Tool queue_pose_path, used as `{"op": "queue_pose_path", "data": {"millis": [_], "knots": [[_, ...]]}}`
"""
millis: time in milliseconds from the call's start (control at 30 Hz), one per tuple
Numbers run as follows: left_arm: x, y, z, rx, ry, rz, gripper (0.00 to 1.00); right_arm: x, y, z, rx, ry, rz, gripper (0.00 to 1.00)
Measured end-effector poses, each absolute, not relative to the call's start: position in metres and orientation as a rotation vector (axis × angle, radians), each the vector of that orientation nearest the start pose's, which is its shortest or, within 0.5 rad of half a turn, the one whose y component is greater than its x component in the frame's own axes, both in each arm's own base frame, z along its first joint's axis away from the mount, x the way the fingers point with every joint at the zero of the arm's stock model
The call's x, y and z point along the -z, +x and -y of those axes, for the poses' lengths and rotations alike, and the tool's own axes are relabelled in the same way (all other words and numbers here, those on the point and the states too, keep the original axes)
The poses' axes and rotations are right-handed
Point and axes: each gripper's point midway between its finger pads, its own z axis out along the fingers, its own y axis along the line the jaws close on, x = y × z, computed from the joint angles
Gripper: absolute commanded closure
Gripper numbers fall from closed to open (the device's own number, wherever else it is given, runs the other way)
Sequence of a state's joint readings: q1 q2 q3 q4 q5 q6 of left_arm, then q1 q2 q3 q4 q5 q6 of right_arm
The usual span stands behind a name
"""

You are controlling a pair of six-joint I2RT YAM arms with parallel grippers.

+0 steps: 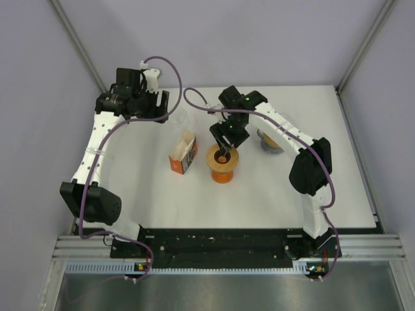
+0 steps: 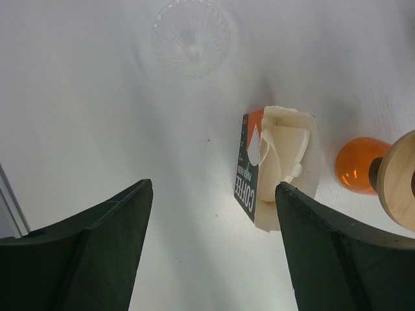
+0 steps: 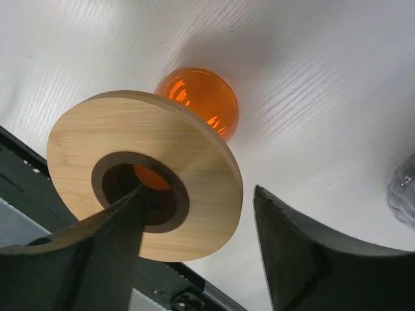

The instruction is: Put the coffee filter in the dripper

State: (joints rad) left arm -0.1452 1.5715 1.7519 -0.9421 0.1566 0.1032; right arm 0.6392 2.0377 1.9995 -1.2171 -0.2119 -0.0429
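The clear ribbed glass piece sits beyond the left gripper's fingertips, so the left gripper will next go outward and down onto the piece's side, on the side away from the orange vessel [image 1: 222, 163] with the wooden ring.
The coffee filters [image 2: 285, 155] are cream papers sticking out of an open box [image 1: 183, 155] marked COFFEE, left of centre. The dripper [image 1: 222, 163] is orange glass [image 3: 201, 97] with a wooden ring [image 3: 97, 142] on top, and it stands to the right of the box. My right gripper [image 3: 200, 191] straddles that ring's rim, one finger down in the centre hole and the other outside with a gap to the wood, so it is open. My left gripper [image 2: 214, 194] hangs wide open and empty above the table at the back left, its right finger near the box.
A clear ribbed glass piece [image 2: 191, 39] sits on the white table behind the box. Another glass object [image 1: 271, 142] lies to the right of the dripper, partly under the right arm. Grey walls close in the table on both sides and at the back.
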Motion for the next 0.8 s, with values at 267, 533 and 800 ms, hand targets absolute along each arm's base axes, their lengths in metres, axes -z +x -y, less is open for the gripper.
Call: {"op": "queue_pose_path", "data": {"millis": [267, 533, 800], "knots": [[-0.26, 0.414, 0.083, 0.213, 0.313, -2.332, 0.23, -0.168, 0.323, -0.285, -0.454, -0.997, -2.631, 0.01], [-0.247, 0.461, 0.076, 0.161, 0.14, -2.272, 0.29, -0.223, 0.326, -0.279, -0.462, -0.929, -2.431, 0.01], [-0.19, 0.504, 0.064, 0.063, -0.024, -2.329, 0.29, -0.232, 0.326, -0.264, -0.413, -0.871, -2.359, 0.01]]}}
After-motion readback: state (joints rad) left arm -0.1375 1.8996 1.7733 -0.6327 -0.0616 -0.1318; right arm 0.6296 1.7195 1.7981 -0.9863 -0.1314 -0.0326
